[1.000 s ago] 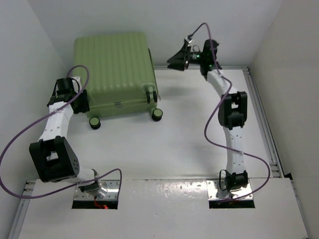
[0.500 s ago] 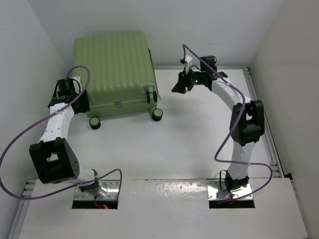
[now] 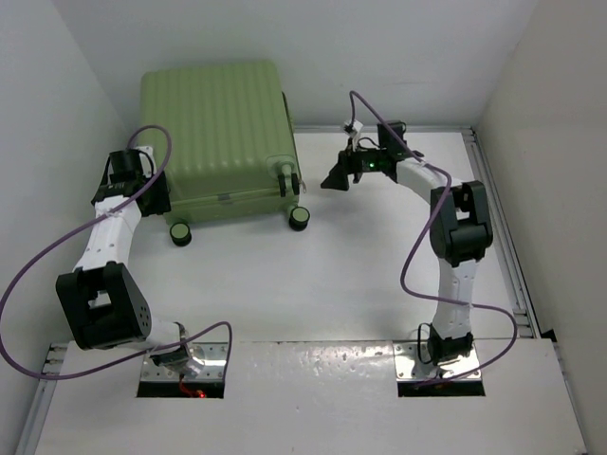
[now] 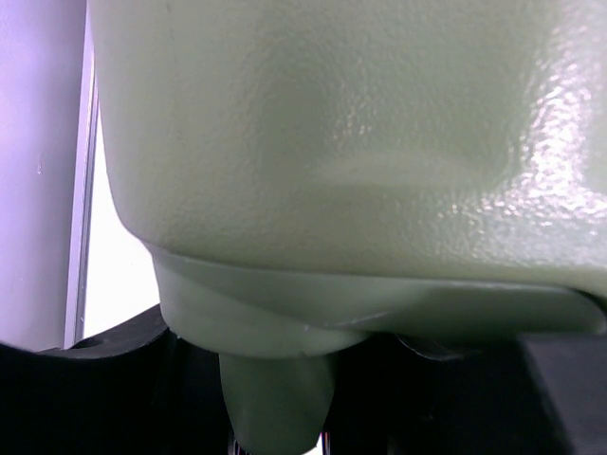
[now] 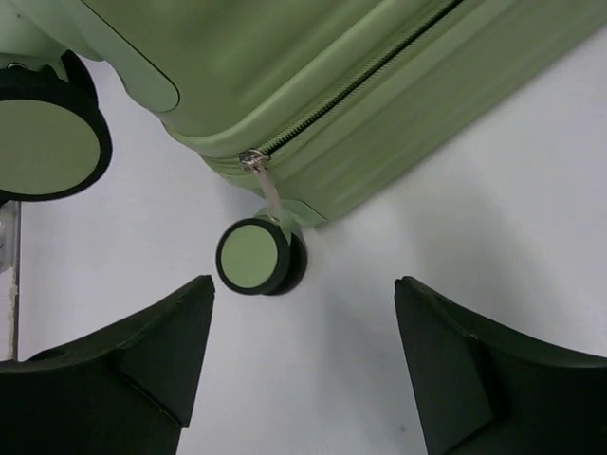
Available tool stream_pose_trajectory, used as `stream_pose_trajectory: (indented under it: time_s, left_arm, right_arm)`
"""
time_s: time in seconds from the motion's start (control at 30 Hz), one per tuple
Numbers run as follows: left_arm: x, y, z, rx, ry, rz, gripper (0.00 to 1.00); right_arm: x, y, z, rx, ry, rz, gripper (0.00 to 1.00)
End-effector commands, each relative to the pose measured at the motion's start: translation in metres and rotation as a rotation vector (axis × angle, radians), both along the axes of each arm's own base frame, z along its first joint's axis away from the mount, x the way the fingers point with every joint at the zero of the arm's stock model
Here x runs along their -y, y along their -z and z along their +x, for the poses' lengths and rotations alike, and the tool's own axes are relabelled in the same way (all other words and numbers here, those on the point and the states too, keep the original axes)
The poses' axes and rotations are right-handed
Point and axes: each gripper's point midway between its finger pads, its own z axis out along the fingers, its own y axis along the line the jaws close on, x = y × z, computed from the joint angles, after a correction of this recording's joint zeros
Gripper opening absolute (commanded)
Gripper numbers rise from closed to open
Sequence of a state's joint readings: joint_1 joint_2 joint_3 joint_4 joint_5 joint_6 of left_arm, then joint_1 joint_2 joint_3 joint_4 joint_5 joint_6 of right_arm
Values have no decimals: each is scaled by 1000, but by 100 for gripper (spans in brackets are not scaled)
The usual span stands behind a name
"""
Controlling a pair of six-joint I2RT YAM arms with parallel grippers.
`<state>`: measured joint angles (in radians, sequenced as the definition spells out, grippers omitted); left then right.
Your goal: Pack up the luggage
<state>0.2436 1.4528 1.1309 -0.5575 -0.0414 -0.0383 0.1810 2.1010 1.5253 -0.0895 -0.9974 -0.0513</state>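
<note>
My right gripper goes to the left in the top view next and brings its open fingers around the zipper pull (image 5: 256, 161), because the zipper pull hangs clear of the suitcase's shell (image 4: 360, 142).
The luggage (image 3: 218, 133) is a large light green ribbed suitcase, lying closed at the far left of the table. My left gripper (image 3: 152, 191) is pressed against its near left corner. In the left wrist view the shell (image 4: 360, 142) fills the frame, and a wheel mount sits between the black fingers (image 4: 95, 379), which have closed in on it from both sides. My right gripper (image 3: 334, 178) is open and empty, just right of the case's right side. In the right wrist view it (image 5: 303, 284) hovers over a black-and-green wheel (image 5: 254, 256) below the zipper pull (image 5: 256, 161).
White walls stand close to the table on the left, far and right sides. A metal rail (image 3: 498, 218) runs along the right edge. Two wheels (image 3: 300, 217) (image 3: 180, 232) stick out on the suitcase's near side. A purple cable loops off each arm.
The right arm has swung its gripper down and away from the far wall to just beside the suitcase's right wheels. The left arm and the suitcase have not moved.
</note>
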Motion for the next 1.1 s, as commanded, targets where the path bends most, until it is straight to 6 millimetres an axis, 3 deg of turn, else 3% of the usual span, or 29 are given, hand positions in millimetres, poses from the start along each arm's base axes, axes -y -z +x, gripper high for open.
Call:
stream_pose_trajectory:
  time_s: [0.0,0.17,0.6,0.9,1.07]
  left_arm:
    - [25,71,-42,-280,-14,-107,0]
    - [25,74,-40,-280,-14,-107,0]
    - [27,80,-41,-297,-9,-119,0]
    - [27,80,-41,-297,-9,-119,0]
    - [27,82,-44,-306,-10,-121,0]
  right_arm:
    - [-25,-5,0,40,-60,42,77]
    - [-40,10,-3,24,-97,39,78]
    - [-65,12,6,82,-133,64,82]
    - [-82,4,0,95,-194,117,73]
    - [-87,4,1,122,-214,127,55]
